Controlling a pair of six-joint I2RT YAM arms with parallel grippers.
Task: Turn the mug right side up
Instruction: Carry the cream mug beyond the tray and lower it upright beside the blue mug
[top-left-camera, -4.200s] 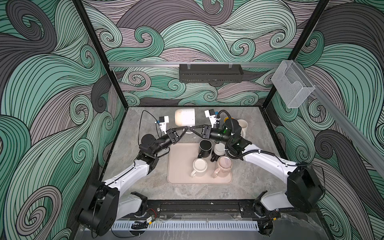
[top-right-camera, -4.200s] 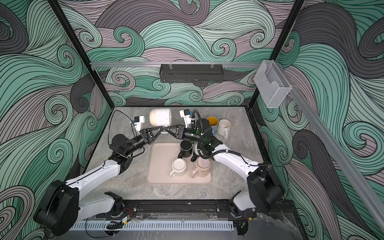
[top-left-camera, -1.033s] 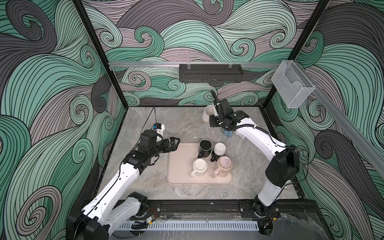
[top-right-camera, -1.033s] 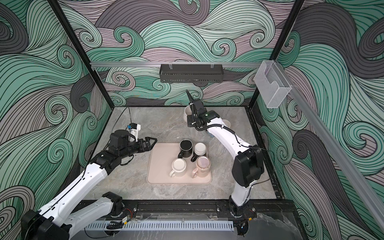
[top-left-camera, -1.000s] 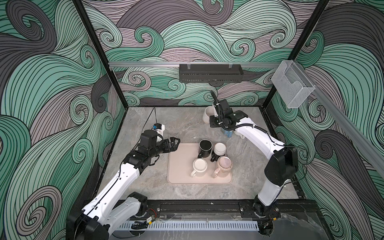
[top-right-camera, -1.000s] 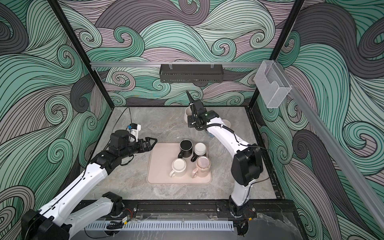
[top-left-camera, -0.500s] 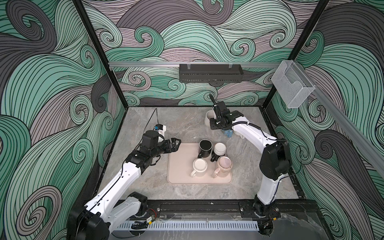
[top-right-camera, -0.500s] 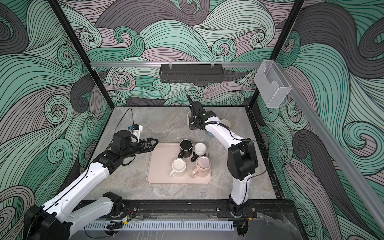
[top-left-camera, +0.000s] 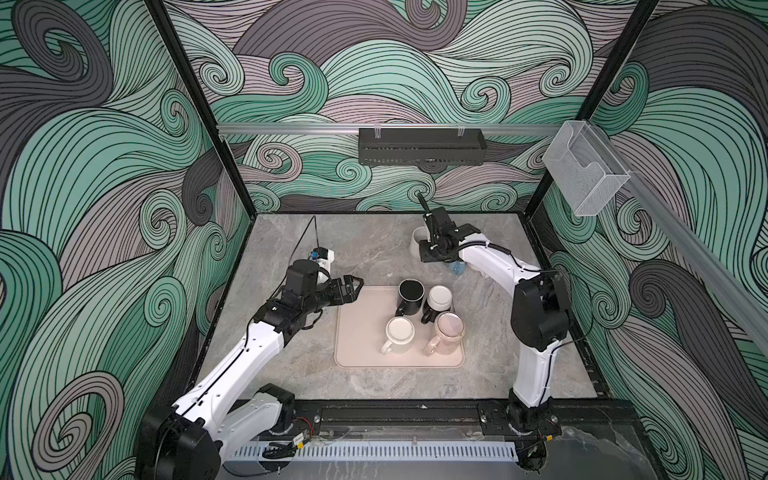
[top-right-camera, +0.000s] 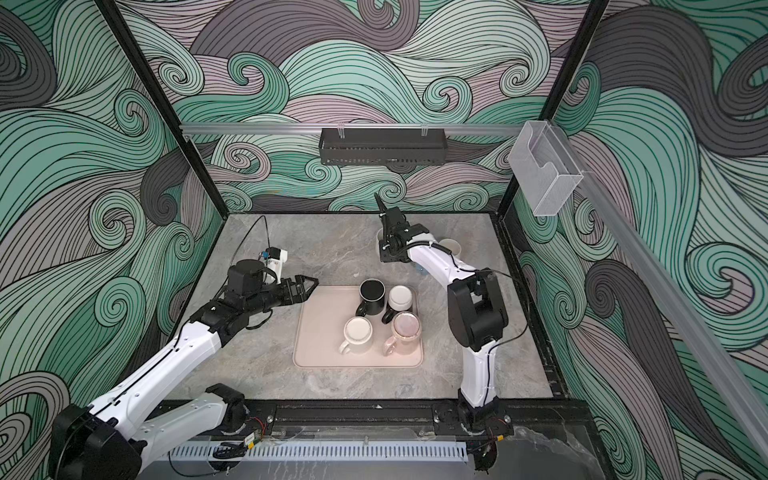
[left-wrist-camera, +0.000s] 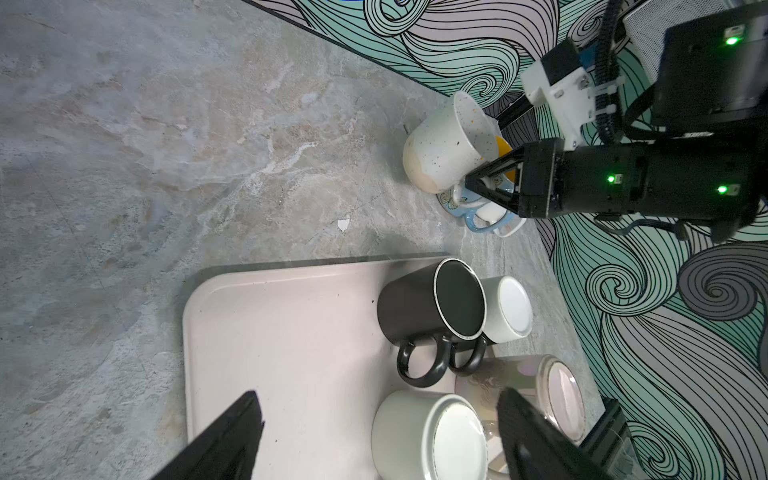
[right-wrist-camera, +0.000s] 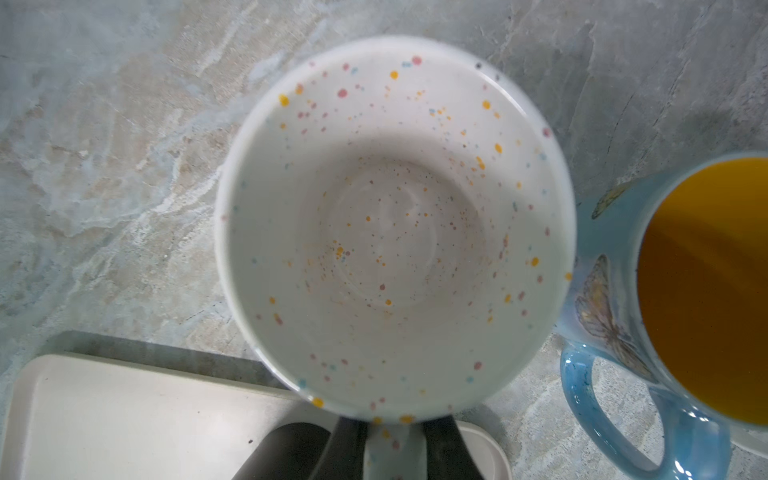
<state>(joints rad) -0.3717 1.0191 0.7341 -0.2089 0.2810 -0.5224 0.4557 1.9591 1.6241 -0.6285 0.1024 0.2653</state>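
Note:
The speckled mug already has its opening up, so I will lower my right gripper toward the tabletop below it beside the butterfly mug and release the speckled mug's handle.
The mug (right-wrist-camera: 395, 224) is white with coloured speckles and stands mouth up at the back of the table, its empty inside facing the right wrist camera. My right gripper (right-wrist-camera: 392, 440) is shut on the mug's handle, one finger on each side. In both top views the mug (top-left-camera: 417, 240) (top-right-camera: 380, 243) shows only partly behind that gripper (top-left-camera: 428, 253) (top-right-camera: 388, 254). The left wrist view shows the mug (left-wrist-camera: 444, 145) slightly tilted, base at or just above the tabletop. My left gripper (top-left-camera: 353, 286) (left-wrist-camera: 378, 395) hangs open and empty at the tray's left back corner.
A pink tray (top-left-camera: 361, 332) holds four mugs upside down: black, white (top-left-camera: 439, 297), cream (top-left-camera: 400, 332), pink (top-left-camera: 449, 326). A blue butterfly mug (right-wrist-camera: 685, 291) with a yellow inside stands right beside the speckled mug. A cream mug (top-right-camera: 451, 246) stands behind it.
About four seconds ago both grippers held the mug above the tray's back edge. Now only the right one holds it, mouth up at the back. The left gripper has drawn away, open.

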